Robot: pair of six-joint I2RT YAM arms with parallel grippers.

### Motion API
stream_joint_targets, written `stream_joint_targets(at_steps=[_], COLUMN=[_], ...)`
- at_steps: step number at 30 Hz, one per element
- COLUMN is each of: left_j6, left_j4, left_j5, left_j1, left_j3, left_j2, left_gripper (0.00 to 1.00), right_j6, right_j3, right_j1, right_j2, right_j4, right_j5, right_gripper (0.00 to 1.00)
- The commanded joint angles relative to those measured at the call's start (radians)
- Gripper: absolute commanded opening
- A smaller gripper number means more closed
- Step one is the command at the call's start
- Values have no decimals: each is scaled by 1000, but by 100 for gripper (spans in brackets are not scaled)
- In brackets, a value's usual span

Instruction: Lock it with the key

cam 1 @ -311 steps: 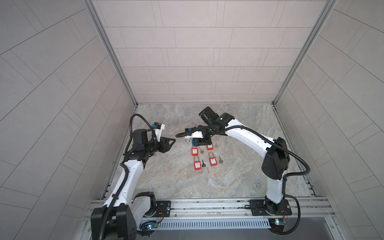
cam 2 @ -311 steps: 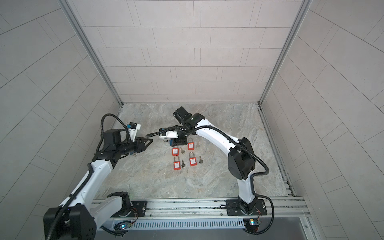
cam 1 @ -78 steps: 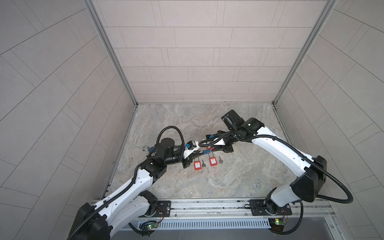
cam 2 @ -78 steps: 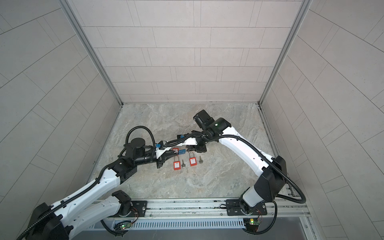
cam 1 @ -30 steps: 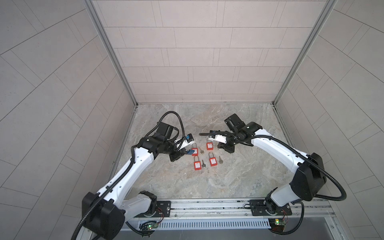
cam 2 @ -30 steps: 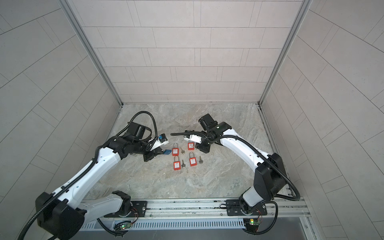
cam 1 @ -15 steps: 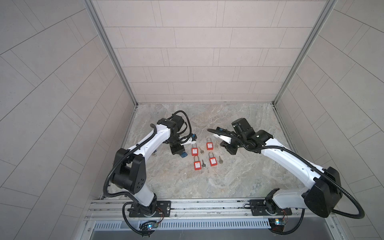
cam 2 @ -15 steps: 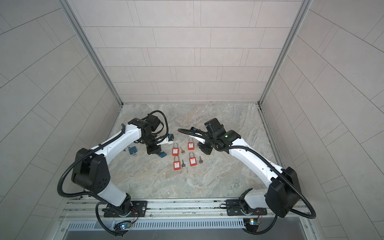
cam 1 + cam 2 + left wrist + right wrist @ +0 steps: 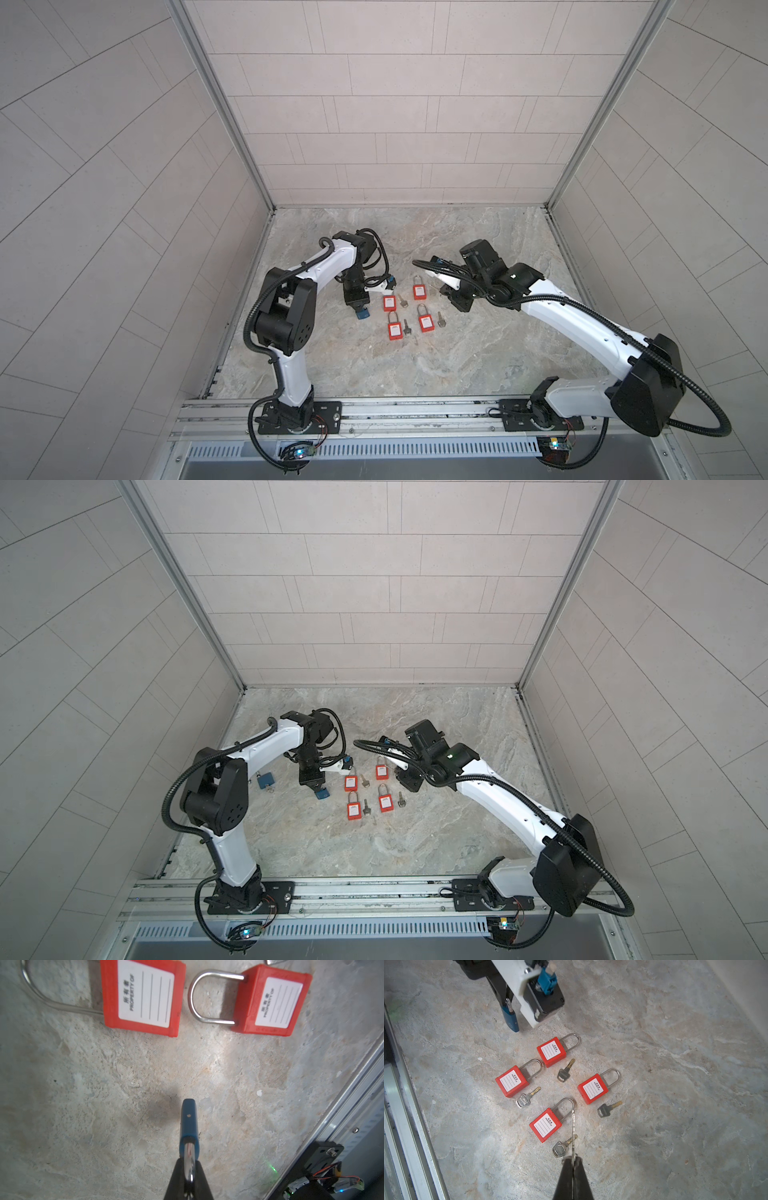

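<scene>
I should next lower my left gripper to the bare floor [image 9: 106,1080] beside the nearest red padlock until the hanging blue padlock rests, then release the blue padlock's steel shackle [image 9: 189,1159].
My left gripper [image 9: 358,306] [image 9: 189,1169] is shut on the steel shackle [image 9: 189,1159] of a blue padlock [image 9: 188,1120] [image 9: 362,314]. The padlock hangs body-down just over the floor, left of the red padlocks, and also shows in the right wrist view as the blue padlock [image 9: 511,1019]. My right gripper [image 9: 573,1159] [image 9: 457,304] is shut on a thin key [image 9: 573,1126], seen edge-on and pointing out from the fingertips. It hovers right of the red padlocks.
Several red padlocks [image 9: 389,302] [image 9: 551,1051] lie in a square on the marble floor, each with a key [image 9: 565,1073] beside it. A second blue padlock [image 9: 266,780] lies between the left arm's elbow and its gripper. The metal base rail [image 9: 415,409] runs along the front.
Over the last second the left arm folded back and swung the blue padlock down beside the red ones. The right gripper drew back to the right with its key.
</scene>
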State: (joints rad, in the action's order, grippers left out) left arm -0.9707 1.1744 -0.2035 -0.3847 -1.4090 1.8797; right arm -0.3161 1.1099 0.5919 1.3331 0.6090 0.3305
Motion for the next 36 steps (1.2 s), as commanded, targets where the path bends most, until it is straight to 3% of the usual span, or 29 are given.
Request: stream_joint_targets(at_steps=[1,12,19,25,32,36], left_j6=[-66,-128,-100,-85,-8,68], left_j4=[59,75,-23,-78,-132,-157], left_j5=[11,29,104,119,126,68], left_j1=[-6,-6,-9,-8,-5,18], left_j3=[-58,-147,-159,-183,-193,-212], left_j2=[48,168,196,220,226,198], left_gripper=[0,0,16,20,23,24], right_j6=[22,85,110,134,150,187], right_j3=[37,75,100,115,118,117], right_j1=[12,21,23,29,48,55], right_j2=[24,77,106,121,109,90], right_j4=[12,3,8,12,25,18], right_j5=[-31,-54,-64,-58,-85,-112], right_gripper=[0,0,0,0,0,0])
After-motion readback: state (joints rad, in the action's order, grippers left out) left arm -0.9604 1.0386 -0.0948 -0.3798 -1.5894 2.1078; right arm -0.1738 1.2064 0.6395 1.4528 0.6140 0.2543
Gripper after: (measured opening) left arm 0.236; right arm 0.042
